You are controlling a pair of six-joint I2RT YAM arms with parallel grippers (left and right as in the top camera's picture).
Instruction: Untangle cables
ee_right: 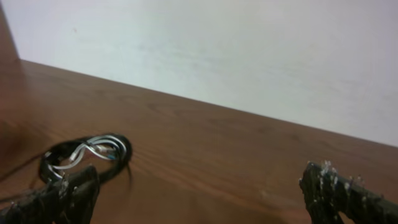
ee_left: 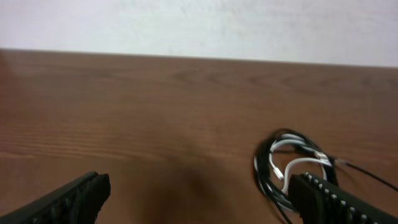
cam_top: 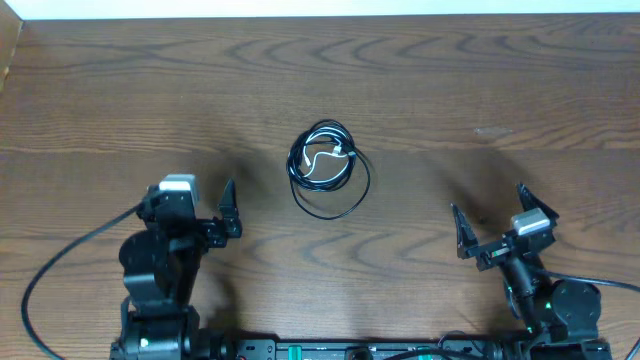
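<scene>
The left gripper rises outward to the coil lying farther out beside it next, then comes down onto its edge facing this arm (cam_top: 295,168) (ee_left: 261,166).
The cables (cam_top: 328,167) lie in one tangled coil at the middle of the wooden table: several thin black cords looped together with a short white cord (cam_top: 322,157) inside the coil. The coil also shows in the left wrist view (ee_left: 289,171) and the right wrist view (ee_right: 87,154). My left gripper (cam_top: 200,206) is open and empty, down and to the left of the coil. My right gripper (cam_top: 492,220) is open and empty, down and to the right of it. Neither touches the cables.
The wooden table (cam_top: 480,90) spreads all round the coil. A thick black arm cable (cam_top: 60,255) curves along the front left. The arm bases sit at the front edge. A pale wall runs behind the table's far edge.
</scene>
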